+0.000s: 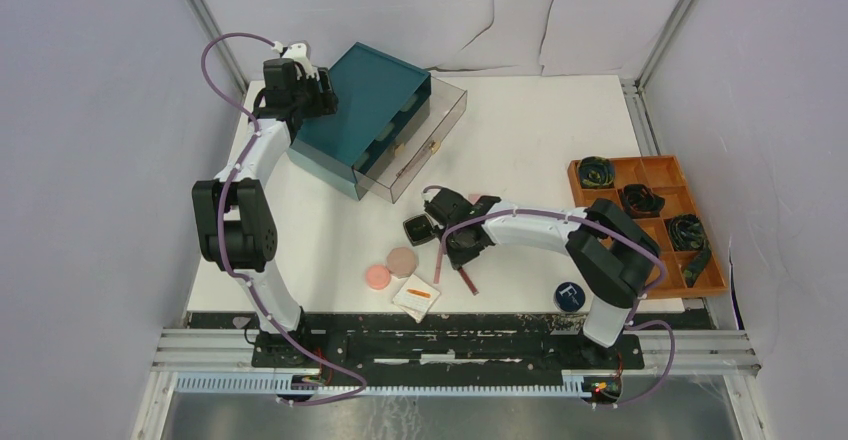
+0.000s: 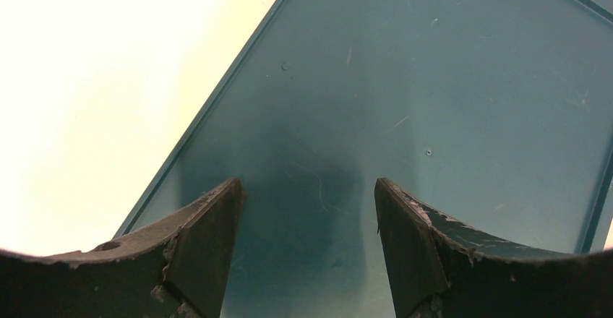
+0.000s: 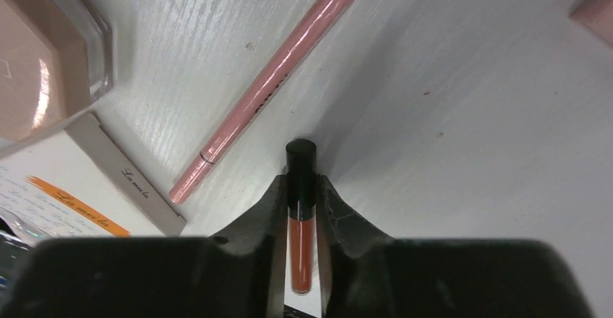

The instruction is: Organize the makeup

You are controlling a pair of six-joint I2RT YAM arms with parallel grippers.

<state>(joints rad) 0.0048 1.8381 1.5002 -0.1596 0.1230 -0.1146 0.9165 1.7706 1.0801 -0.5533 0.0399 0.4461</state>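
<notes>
I need to lift the gloss stick with my right gripper, carry it outward over the clear drawer (image 1: 414, 147) and let it go there, because that drawer is pulled out.
My right gripper (image 3: 301, 188) is shut on a thin red-orange gloss stick with a black cap (image 3: 301, 242), low over the white table. It also shows in the top view (image 1: 462, 258). A pink stick (image 3: 264, 90) lies just to its left, apart from it. Around it lie a white pad (image 1: 417, 295), a beige disc (image 1: 402, 260), a pink disc (image 1: 378, 277), a black square compact (image 1: 418, 228) and a pink square (image 3: 596, 7). The dark-blue "F" tin (image 1: 570, 295) sits near the right arm's base. My left gripper (image 2: 307, 188) is open and empty above the teal box.
The teal drawer box (image 1: 370, 110) stands at the back left with a clear drawer (image 1: 420, 150) pulled out toward the centre. An orange compartment tray (image 1: 655, 172) with dark rolled bundles sits at the right edge. Grey walls enclose the table.
</notes>
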